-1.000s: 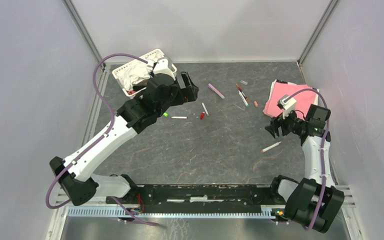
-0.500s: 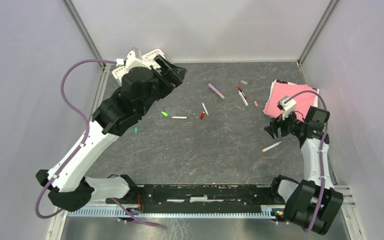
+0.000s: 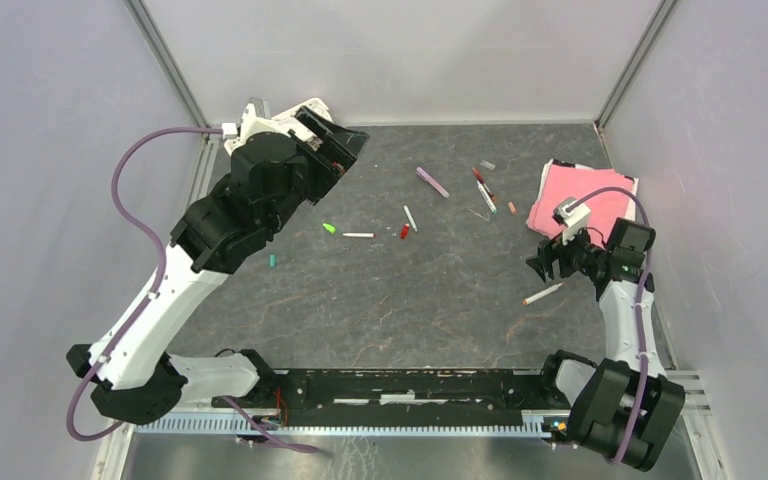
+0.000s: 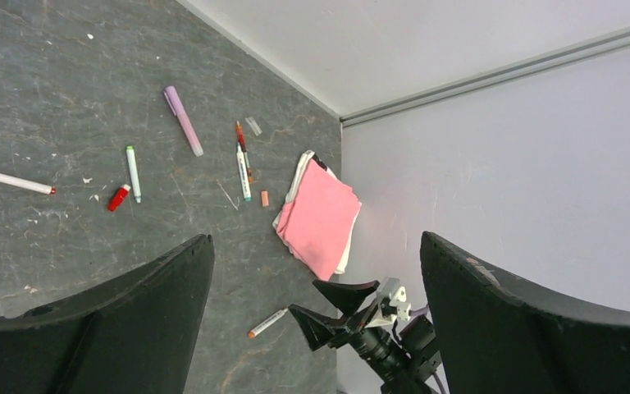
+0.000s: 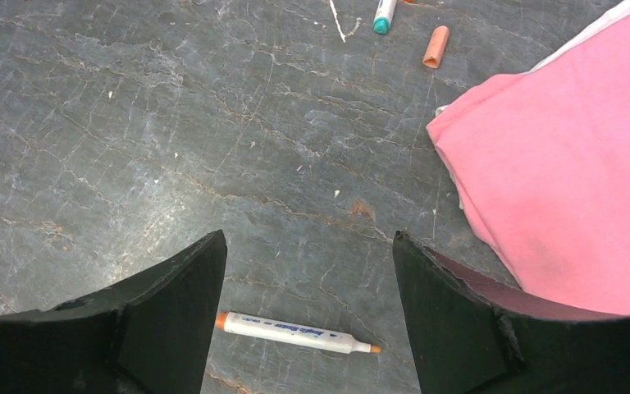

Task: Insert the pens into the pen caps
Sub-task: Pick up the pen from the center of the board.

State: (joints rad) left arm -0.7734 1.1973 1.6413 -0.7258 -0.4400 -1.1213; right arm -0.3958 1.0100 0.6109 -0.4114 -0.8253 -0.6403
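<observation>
I will next move my right gripper outward past the pink cloth and down, and close it on the teal pen's near end (image 3: 492, 207) (image 5: 383, 20), because that end sticks out past the red pen.
My right gripper (image 3: 541, 263) (image 5: 308, 246) is open and empty, hovering just above an orange-ended white pen (image 3: 542, 293) (image 5: 295, 332) that lies between its fingers in the right wrist view. My left gripper (image 3: 352, 152) (image 4: 316, 246) is open and empty, raised at the back left. On the table lie a purple pen (image 3: 432, 181) (image 4: 182, 121), a green-ended pen (image 3: 410, 218) (image 4: 133, 172), a red-tipped white pen (image 3: 358, 235) (image 4: 10, 180), and red (image 4: 244, 148) and teal pens (image 3: 486, 197) (image 4: 242, 172). Loose caps: green (image 3: 329, 228), teal (image 3: 273, 261), red (image 3: 404, 231) (image 4: 118, 198), orange (image 3: 511, 208) (image 5: 435, 47).
A folded pink cloth (image 3: 580, 198) (image 5: 566, 156) lies at the right, close to my right gripper. A white basket (image 3: 305, 108) at the back left is mostly hidden by my left arm. A thin pale sliver (image 5: 336, 18) lies near the teal pen. Grey walls enclose the table.
My left arm has swung up and back to the left, away from the pens, uncovering the teal cap. My right gripper has shifted slightly down toward the orange-ended pen.
</observation>
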